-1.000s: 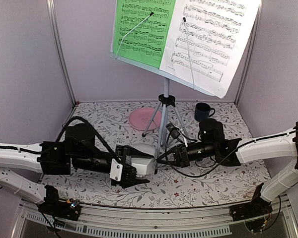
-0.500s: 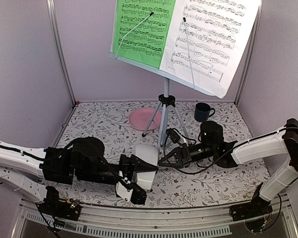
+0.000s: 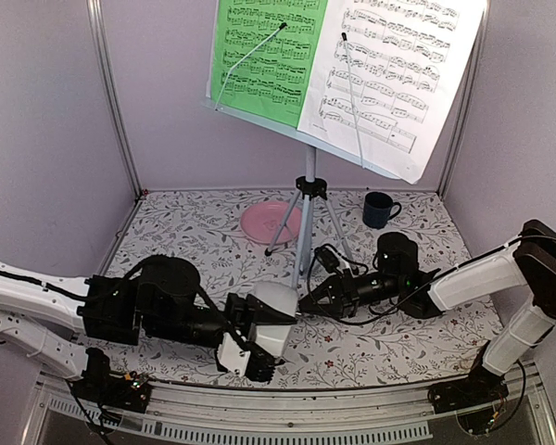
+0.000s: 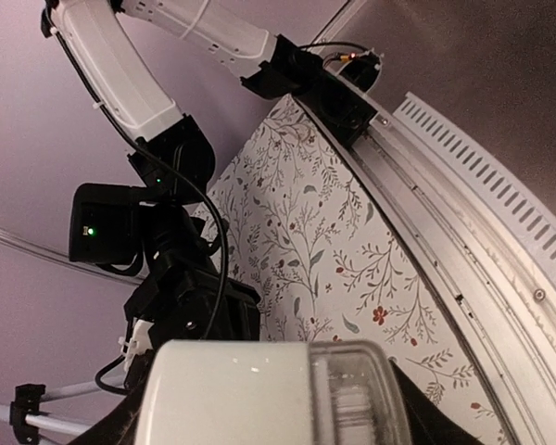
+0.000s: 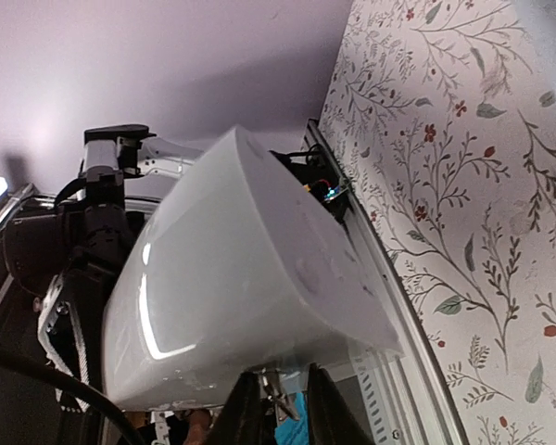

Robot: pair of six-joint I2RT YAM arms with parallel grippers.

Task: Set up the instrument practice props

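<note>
I need to turn the tilted metronome upright next. Then I should lower it and let it go on the clear tabletop below my left gripper and to its right in the top view.
The pale grey-blue music stand (image 3: 308, 176) stands at the back on tripod legs. It holds the green music sheet (image 3: 264, 56) and the white music sheet (image 3: 389, 74). My left gripper (image 3: 258, 336) is shut on the white metronome (image 3: 272, 311) and holds it tilted, low over the front of the table. In the left wrist view the metronome (image 4: 232, 389) fills the bottom edge between my dark fingers (image 4: 424, 417). My right gripper (image 3: 306, 302) touches the metronome's right side. In the right wrist view its jaws (image 5: 276, 417) stand narrowly apart, pinching a small metal piece under the metronome (image 5: 232, 278).
A pink plate (image 3: 264, 222) lies left of the stand's legs and a dark blue mug (image 3: 378, 209) stands right of them. The metal front rail (image 3: 287, 408) runs close below the metronome and also shows in the left wrist view (image 4: 463, 213). Purple walls close three sides.
My left gripper has swung the metronome toward the front rail and turned it. My right gripper has followed to the left and narrowed against the metronome's side.
</note>
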